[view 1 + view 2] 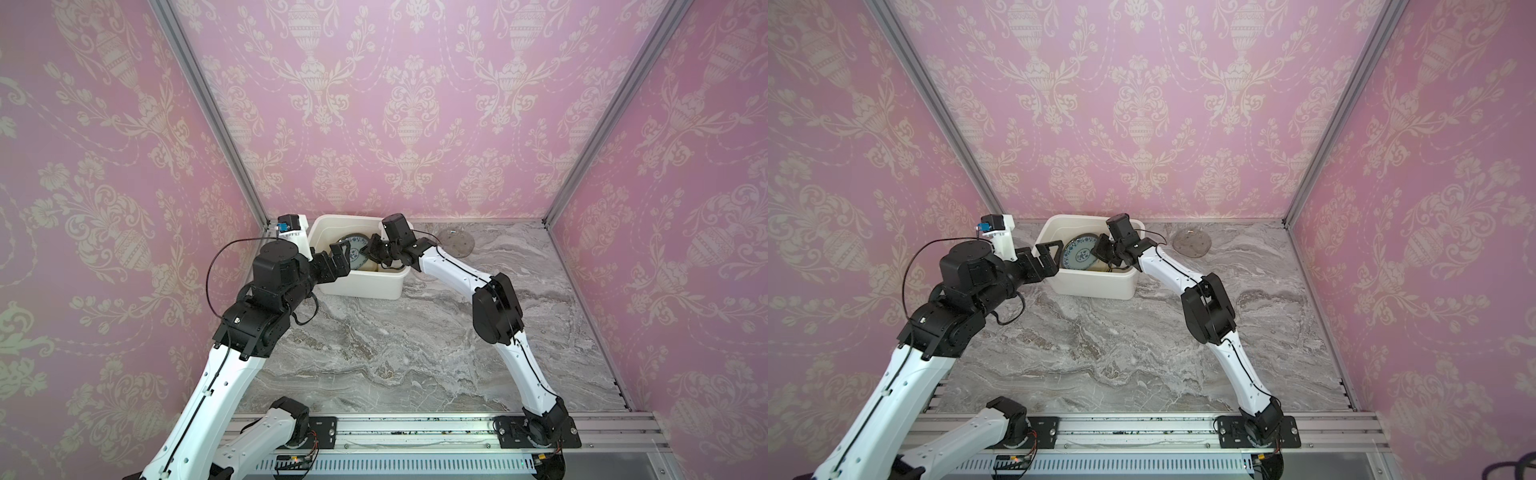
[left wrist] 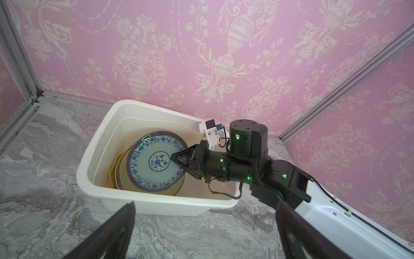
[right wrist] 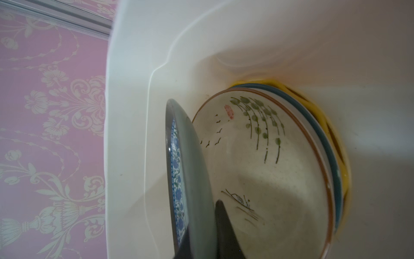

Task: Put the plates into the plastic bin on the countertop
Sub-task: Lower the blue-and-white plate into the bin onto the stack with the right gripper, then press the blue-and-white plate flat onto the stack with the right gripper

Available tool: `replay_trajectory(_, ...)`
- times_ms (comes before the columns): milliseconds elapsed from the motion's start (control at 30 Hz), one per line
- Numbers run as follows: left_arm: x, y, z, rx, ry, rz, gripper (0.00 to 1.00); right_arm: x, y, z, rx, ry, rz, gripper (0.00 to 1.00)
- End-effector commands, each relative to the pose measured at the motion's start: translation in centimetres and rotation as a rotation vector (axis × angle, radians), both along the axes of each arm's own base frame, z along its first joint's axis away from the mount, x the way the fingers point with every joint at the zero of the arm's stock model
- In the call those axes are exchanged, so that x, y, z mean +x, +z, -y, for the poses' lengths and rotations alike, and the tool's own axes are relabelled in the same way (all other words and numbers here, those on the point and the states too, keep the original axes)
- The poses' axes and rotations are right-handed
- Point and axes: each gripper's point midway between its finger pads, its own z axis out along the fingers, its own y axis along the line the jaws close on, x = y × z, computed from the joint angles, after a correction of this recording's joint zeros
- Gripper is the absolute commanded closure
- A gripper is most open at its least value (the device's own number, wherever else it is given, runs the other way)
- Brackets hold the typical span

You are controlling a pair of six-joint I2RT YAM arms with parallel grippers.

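The blue-patterned plate still hangs tilted above the stack, so my right gripper should next lower it into the bin onto the cream plate and release its rim.
The white plastic bin stands at the back of the marble countertop. My right gripper reaches inside it, shut on the rim of a blue-patterned plate. That plate is tilted steeply above a stack of plates, topped by a cream plate with green sprigs over a yellow one. My left gripper is open and empty beside the bin's near left corner.
A smoky glass plate lies flat on the countertop to the right of the bin, near the back wall. Pink patterned walls with aluminium rails close in the back and both sides. The right arm's cable hangs over the bin's rim.
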Motion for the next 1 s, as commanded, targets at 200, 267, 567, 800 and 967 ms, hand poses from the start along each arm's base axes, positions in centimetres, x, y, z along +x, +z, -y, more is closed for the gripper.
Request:
replay_trajectory(200, 0.5, 0.1, 0.3, 0.029, -0.022, 0.0, 0.01, 1.0, -0.8, -1.6, 0.027, 0.008, 0.01, 0.85)
replay_trajectory(267, 0.6, 0.0, 0.4, 0.031, -0.027, -0.005, 0.01, 1.1, -1.3, -1.6, 0.024, 0.004, 0.003, 0.8)
replay_trajectory(567, 1.2, 0.0, 0.4, 0.038, -0.019, -0.004, 0.01, 1.4, -2.7, -1.6, 0.007, -0.008, -0.012, 0.62)
replay_trajectory(800, 1.1, 0.0, 0.4, 0.041, -0.018, -0.004, 0.01, 1.3, -3.0, -0.7, -0.052, -0.02, -0.009, 0.39)
replay_trajectory(967, 1.0, -0.2, 0.3, 0.039, -0.017, -0.009, 0.01, 1.2, -3.4, -0.2, -0.097, -0.021, -0.005, 0.27)
